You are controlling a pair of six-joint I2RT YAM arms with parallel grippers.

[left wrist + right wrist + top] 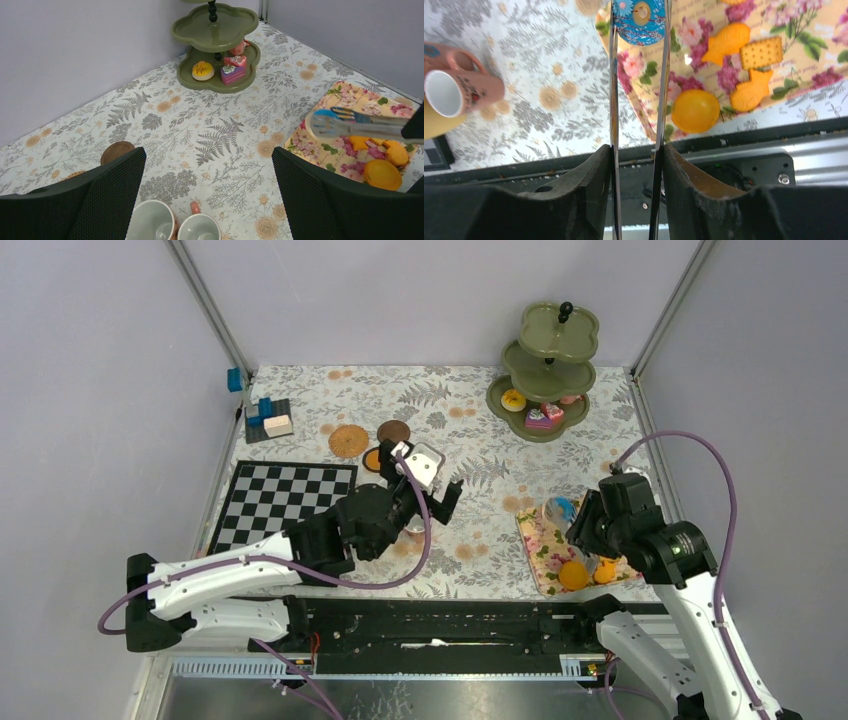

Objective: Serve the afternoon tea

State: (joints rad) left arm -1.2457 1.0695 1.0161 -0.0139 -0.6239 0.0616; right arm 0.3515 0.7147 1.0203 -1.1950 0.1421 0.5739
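Note:
The donut point(640, 20) has to get over the stand's middle level, which is empty while the stand's bottom level holds cakes, so the right gripper should next raise the tongs point(613, 75) while carrying them outward.
My right gripper point(636, 165) is shut on a pair of metal tongs point(613, 75), whose tips pinch a blue toy donut point(640, 20) over the floral cloth point(804, 20). On the cloth lie an orange round piece point(695, 110), fish-shaped cookies point(727, 42) and a square cracker point(761, 51). My left gripper point(207, 190) hangs open over the table. Two pinkish mugs point(152, 220) stand close together just below it. The olive-green three-tier stand point(545, 370) is at the back right, with cakes point(232, 74) on its bottom tier.
Brown coasters point(348, 440) lie behind my left arm. A chessboard point(280, 502) is at the left, with small blocks point(268, 420) behind it. Walls close in the back and both sides. A black rail point(450, 625) runs along the near edge.

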